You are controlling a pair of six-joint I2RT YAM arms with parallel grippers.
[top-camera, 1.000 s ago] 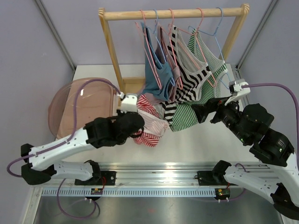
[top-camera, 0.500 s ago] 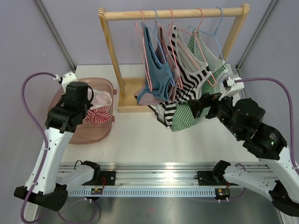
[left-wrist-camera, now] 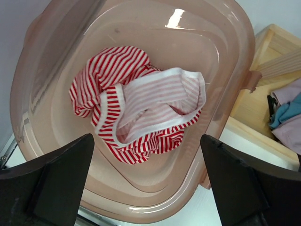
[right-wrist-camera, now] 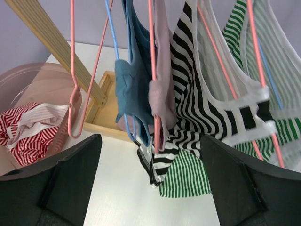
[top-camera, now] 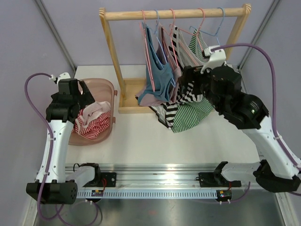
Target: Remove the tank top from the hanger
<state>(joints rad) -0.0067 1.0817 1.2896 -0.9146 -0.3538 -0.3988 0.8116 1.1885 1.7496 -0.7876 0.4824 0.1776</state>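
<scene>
I will next move my right gripper outward and across onto the near arm of the blue hanger, because it hangs outward of my fingers, to their left in the top view.
A red-and-white striped tank top lies crumpled in the pink basin, touching no gripper. My left gripper hovers open just above it. On the wooden rack, the leftmost pink hanger is bare. Beside it hang a blue top, a mauve top, a black-and-white striped top and a green striped top. My right gripper is open in front of these, well above their lower hems, holding nothing.
The basin sits at the table's left with the red top in it, next to the rack's left post and wooden base. The hanging tops' hems drape onto the white table.
My left arm carried the red striped top from mid-table to the basin and opened, dropping it there. My right arm rose and moved left, closer to the hanging tops.
</scene>
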